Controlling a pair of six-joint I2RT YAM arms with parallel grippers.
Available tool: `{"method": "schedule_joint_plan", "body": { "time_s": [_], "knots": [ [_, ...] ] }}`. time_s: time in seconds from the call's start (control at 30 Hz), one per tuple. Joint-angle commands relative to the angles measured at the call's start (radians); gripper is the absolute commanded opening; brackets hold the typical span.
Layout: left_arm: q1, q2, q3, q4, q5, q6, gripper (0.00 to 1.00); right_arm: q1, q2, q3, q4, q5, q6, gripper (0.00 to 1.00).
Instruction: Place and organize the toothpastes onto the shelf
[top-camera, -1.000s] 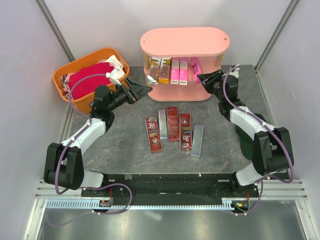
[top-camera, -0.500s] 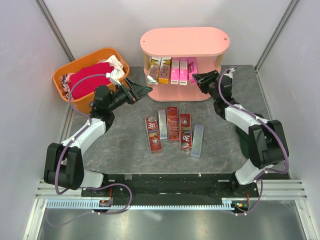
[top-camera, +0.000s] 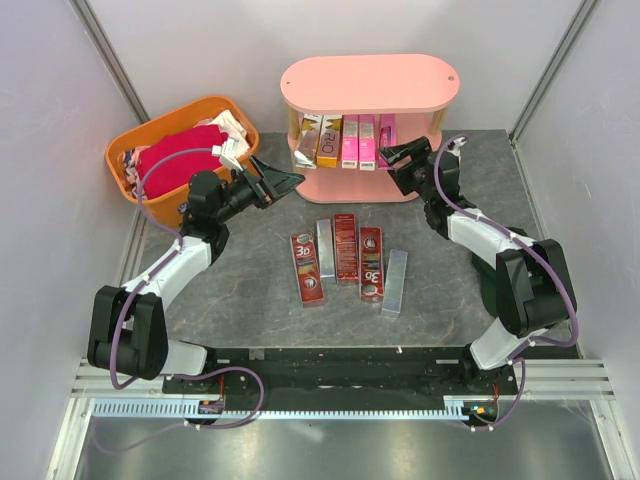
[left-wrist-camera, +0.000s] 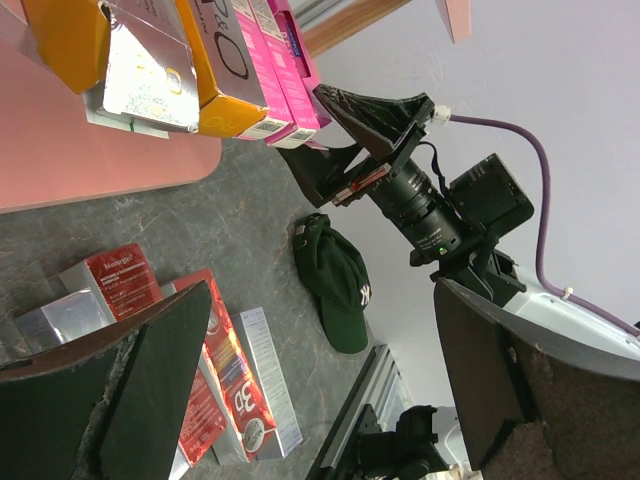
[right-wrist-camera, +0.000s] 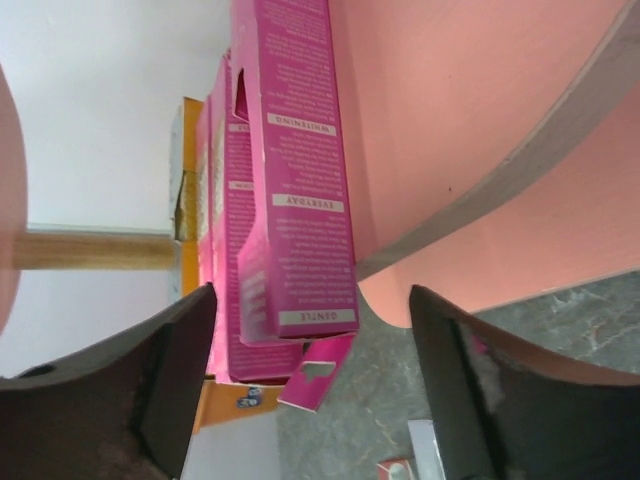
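Observation:
The unshelved dark red carton nearest the basket lies below and back from my left gripper, which next needs to tip downward and descend astride the carton's far end (top-camera: 303, 244).
The pink shelf (top-camera: 370, 80) stands at the back of the table. On its middle tier stand a silver, a yellow-gold and three pink toothpastes in a row (top-camera: 345, 142). My right gripper (top-camera: 398, 158) is open just in front of the rightmost pink carton (top-camera: 386, 133), not touching it. The right wrist view shows that carton (right-wrist-camera: 295, 170) upright on the tier (right-wrist-camera: 480, 130), its end flap hanging open between my spread fingers (right-wrist-camera: 180, 380). Several dark red and silver cartons (top-camera: 346, 246) lie flat mid-table. My left gripper (top-camera: 285, 180) hangs open and empty left of the shelf.
An orange basket (top-camera: 130, 160) holding a red cloth (top-camera: 180, 155) sits at the back left. A dark green cap (left-wrist-camera: 335, 280) lies on the table near the right arm. Grey booth walls close in on both sides.
My right gripper carried a pink carton left onto the middle tier, then opened and let it go. The left arm has not moved.

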Motion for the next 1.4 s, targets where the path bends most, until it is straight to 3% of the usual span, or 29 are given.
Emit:
{"method": "schedule_joint_plan", "body": {
  "time_s": [0.0,0.43,0.53,0.73,0.9,1.1,1.37],
  "knots": [
    [0.005,-0.008,0.025,0.015,0.024,0.038,1.00,0.003,-0.033,0.023,-0.023,0.013,-0.015,0.96],
    [0.005,0.004,0.064,-0.061,0.048,0.088,1.00,-0.023,-0.179,-0.020,-0.100,-0.028,-0.098,0.98],
    [0.005,0.012,0.137,-0.213,0.042,0.184,1.00,-0.042,-0.249,-0.020,-0.184,-0.043,-0.150,0.98],
    [0.004,0.040,0.310,-0.665,-0.015,0.384,1.00,-0.049,-0.367,-0.092,-0.277,-0.054,-0.216,0.98],
    [-0.009,0.151,0.455,-1.053,-0.013,0.528,0.98,-0.049,-0.424,-0.161,-0.337,-0.085,-0.253,0.98],
    [-0.077,0.188,0.403,-1.111,-0.133,0.553,0.92,-0.047,-0.508,-0.227,-0.395,-0.089,-0.308,0.98],
    [-0.283,0.293,0.372,-1.118,-0.357,0.476,0.89,-0.047,-0.561,-0.273,-0.438,-0.091,-0.353,0.98]
  ]
}}
